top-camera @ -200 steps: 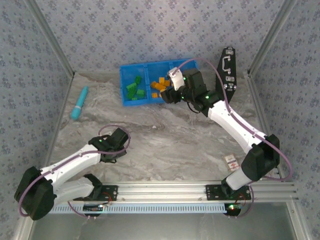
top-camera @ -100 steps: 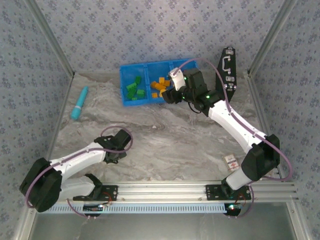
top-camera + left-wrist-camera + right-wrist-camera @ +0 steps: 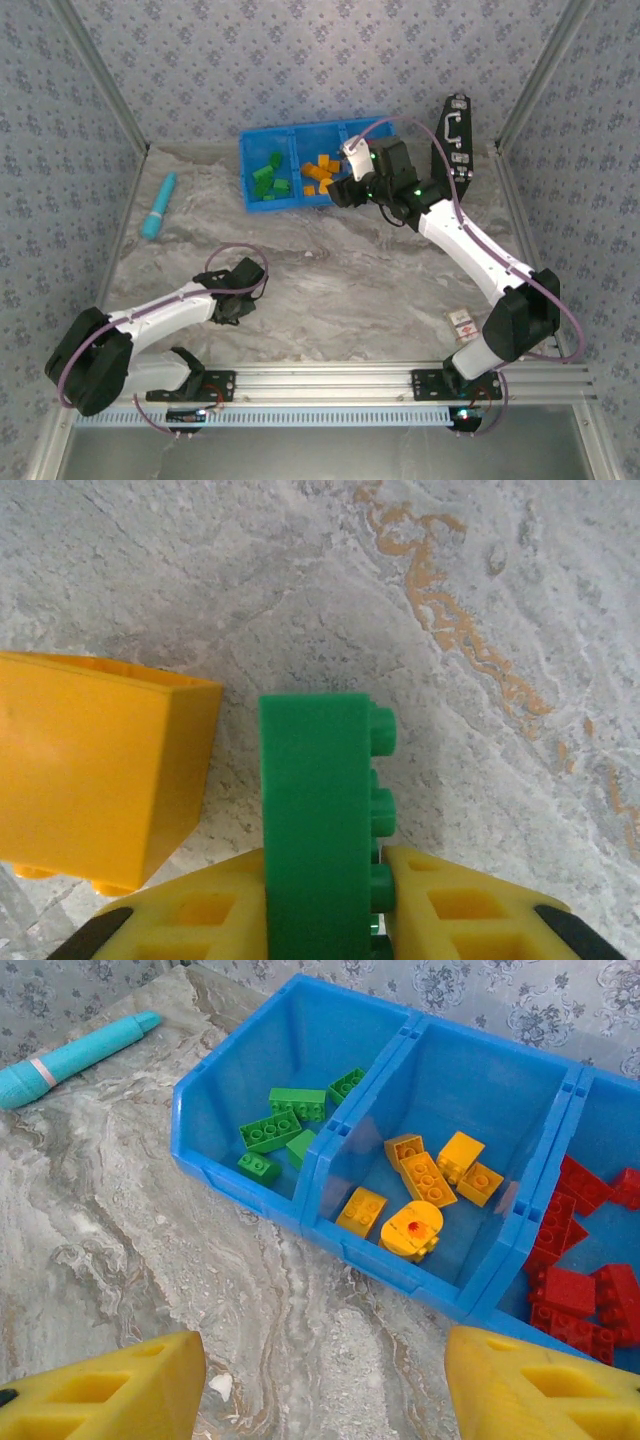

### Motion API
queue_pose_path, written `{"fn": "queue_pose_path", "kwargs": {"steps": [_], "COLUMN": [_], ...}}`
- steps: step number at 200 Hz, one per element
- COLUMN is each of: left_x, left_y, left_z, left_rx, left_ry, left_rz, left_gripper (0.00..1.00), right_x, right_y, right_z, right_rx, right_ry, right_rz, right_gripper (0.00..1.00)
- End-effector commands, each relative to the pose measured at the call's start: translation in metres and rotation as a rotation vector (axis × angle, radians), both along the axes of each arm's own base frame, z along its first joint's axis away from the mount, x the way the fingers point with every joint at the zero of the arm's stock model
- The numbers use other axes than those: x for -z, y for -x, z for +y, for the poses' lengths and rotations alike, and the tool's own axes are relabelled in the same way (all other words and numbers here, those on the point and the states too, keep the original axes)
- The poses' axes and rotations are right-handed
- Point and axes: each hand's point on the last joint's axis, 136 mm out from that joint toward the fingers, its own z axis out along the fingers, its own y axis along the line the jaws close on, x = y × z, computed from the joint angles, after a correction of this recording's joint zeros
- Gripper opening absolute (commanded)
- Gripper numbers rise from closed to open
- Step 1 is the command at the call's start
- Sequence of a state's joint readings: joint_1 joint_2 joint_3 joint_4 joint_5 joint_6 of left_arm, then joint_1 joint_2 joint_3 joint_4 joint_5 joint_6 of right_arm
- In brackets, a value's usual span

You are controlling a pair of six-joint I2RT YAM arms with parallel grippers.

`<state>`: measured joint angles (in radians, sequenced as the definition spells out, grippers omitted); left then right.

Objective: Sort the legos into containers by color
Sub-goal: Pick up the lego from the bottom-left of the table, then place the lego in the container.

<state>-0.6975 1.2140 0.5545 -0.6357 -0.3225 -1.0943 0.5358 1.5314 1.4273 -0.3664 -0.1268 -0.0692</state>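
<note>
The left gripper rises and brings its lego outward over the other green legos next. Then it releases the lego, because those already lie in the blue container nearest the teal cylinder.
My left gripper (image 3: pixel 325 865) is shut on a green lego (image 3: pixel 315 780), which stands on edge on the table with its studs facing right. An orange-yellow lego (image 3: pixel 90 760) lies just left of it. In the top view the left gripper (image 3: pixel 232 305) sits low at the table's near left. My right gripper (image 3: pixel 325 1360) hangs open and holds nothing, over bare table in front of the blue containers (image 3: pixel 250 1185). These hold green legos (image 3: pixel 285 1125) on the left, orange-yellow ones (image 3: pixel 425 1185) in the middle and red ones (image 3: pixel 580 1280) on the right.
A teal cylinder (image 3: pixel 158 205) lies at the left of the table. A black case with metal latches (image 3: pixel 457 140) leans at the back right beside the tray (image 3: pixel 262 205). A small card (image 3: pixel 462 322) lies near the right arm's base.
The left arm has stretched out lower and its gripper has slid slightly right and down toward the table. The right arm has barely moved.
</note>
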Motion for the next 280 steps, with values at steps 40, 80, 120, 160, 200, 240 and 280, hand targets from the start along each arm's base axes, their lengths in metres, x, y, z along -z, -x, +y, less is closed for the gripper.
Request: {"fn": "queue_pose_path", "kwargs": {"steps": [40,80,120,160,200,240,280], "left_x": [-0.022,-0.096,-0.161,-0.170,-0.141,-0.120,-0.117], "left_y": [-0.021,-0.087,-0.169,-0.241,-0.305,-0.348,-0.363], "left_z": [-0.011,-0.049,-0.081,-0.098,-0.105,-0.104,-0.103], "left_rx": [0.078,0.250,0.337,0.370,0.374,0.361,0.372], "left_ry": [-0.021,-0.052,-0.035,-0.016,-0.015,-0.013,-0.022], "left_rz": [-0.044,-0.216,-0.411,-0.494,-0.479,-0.457,-0.448], "left_gripper": [0.20,0.19,0.18,0.18,0.16,0.17,0.35], "right_x": [-0.006,-0.006,-0.001,-0.001,0.000,0.017,0.028], "right_y": [-0.003,-0.004,0.005,0.026,0.051,0.076,0.094], "right_z": [-0.017,-0.034,-0.050,-0.063,-0.066,-0.075,-0.087], "right_rx": [0.043,0.091,0.132,0.161,0.173,0.208,0.252], "right_ry": [0.028,0.006,0.007,-0.006,-0.075,-0.078,-0.069], "right_rz": [-0.025,-0.014,0.009,0.030,0.068,0.124,0.153], "right_gripper": [0.67,0.67,0.67,0.67,0.67,0.68,0.69]}}
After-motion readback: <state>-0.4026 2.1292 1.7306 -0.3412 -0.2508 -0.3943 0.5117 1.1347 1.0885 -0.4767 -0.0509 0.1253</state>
